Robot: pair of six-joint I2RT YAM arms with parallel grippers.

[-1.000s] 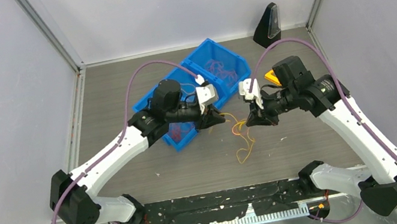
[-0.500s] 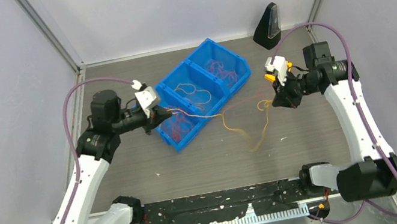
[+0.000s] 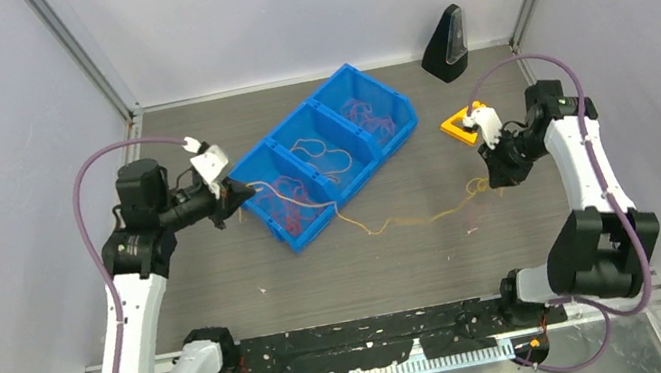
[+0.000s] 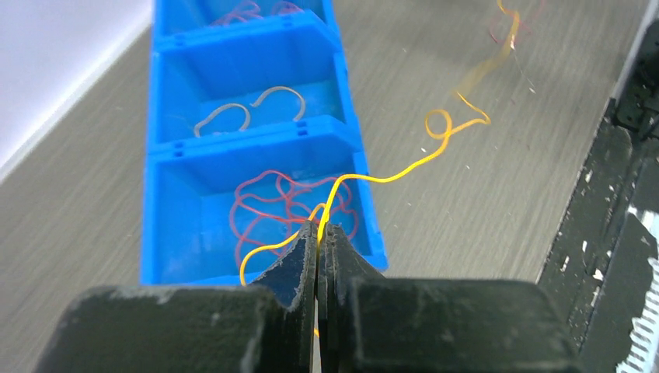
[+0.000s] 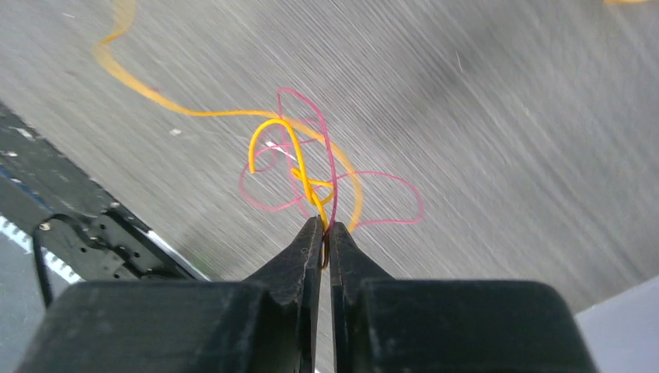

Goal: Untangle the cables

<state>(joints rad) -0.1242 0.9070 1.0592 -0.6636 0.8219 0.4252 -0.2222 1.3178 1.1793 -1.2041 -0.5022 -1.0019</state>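
The open tabletop lies to the left of my right gripper in the top view, so it should move toward the blue bin next and free both cables there.
An orange-yellow cable (image 3: pixel 394 224) stretches across the table between my two grippers. My left gripper (image 3: pixel 240 197) is shut on one end (image 4: pixel 342 186), left of the blue bin, above its near compartment. My right gripper (image 3: pixel 495 181) is shut on the other end, where the yellow cable (image 5: pixel 272 128) is still looped with a pinkish-purple cable (image 5: pixel 373 177). Red cables (image 4: pixel 272 203) lie in the bin's near compartment.
The blue three-compartment bin (image 3: pixel 243 171) stands at centre back, with pale cables (image 3: pixel 327 157) in the middle compartment and red ones (image 3: pixel 365 115) in the far one. An orange block (image 3: pixel 458 125) and a black wedge (image 3: pixel 447 43) stand at back right. A black strip (image 3: pixel 371 334) runs along the near edge.
Both arms have swung outward, left gripper to the left and right gripper to the right. The yellow cable has been drawn from a slack loop into a nearly straight line.
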